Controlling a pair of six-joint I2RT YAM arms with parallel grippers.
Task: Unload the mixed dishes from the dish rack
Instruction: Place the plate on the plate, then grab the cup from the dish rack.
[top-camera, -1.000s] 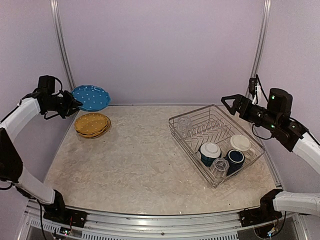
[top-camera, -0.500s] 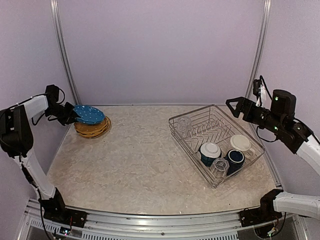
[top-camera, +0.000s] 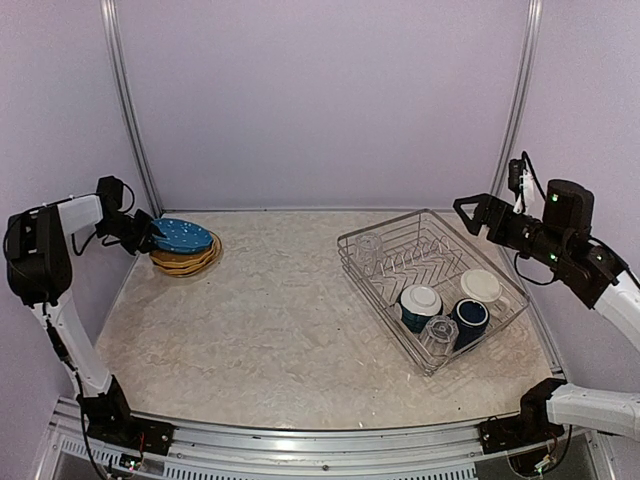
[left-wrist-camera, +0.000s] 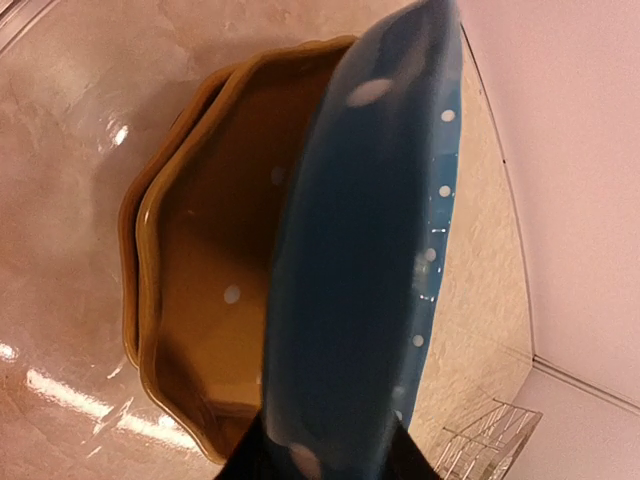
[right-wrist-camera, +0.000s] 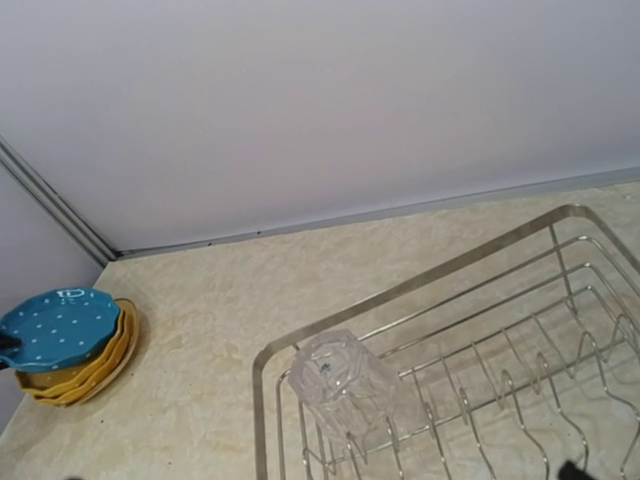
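Note:
My right gripper will next move across and down onto the corner glass (right-wrist-camera: 345, 372), below it and to its left in the top view, clear of other dishes.
My left gripper (top-camera: 150, 236) is opening on the rim of the blue white-dotted plate (top-camera: 184, 236). It releases the plate on top of the stacked orange plates (top-camera: 186, 260) at the far left. The left wrist view shows the blue plate (left-wrist-camera: 370, 250) over the orange plates (left-wrist-camera: 200, 260), with the gripper (left-wrist-camera: 325, 462) opening around its near edge. The dish rack (top-camera: 380, 226) stands at the right. It holds a clear glass (top-camera: 368, 250), the teal bowl (top-camera: 420, 305), a second glass (top-camera: 438, 333), the navy mug (top-camera: 470, 318) and the cream mug (top-camera: 482, 287). My right gripper (top-camera: 468, 212) is open and empty above the rack's far right corner. The cream floral plate is out of view.
The right wrist view shows the glass (right-wrist-camera: 345, 385) in the rack's corner (right-wrist-camera: 420, 285), with the blue plate (right-wrist-camera: 60, 325) far off at the left. Lilac walls with metal posts close in the table at the back and sides.
My left gripper has lowered the blue dotted plate from the air down onto the orange stack. My right arm drew back slightly to the right.

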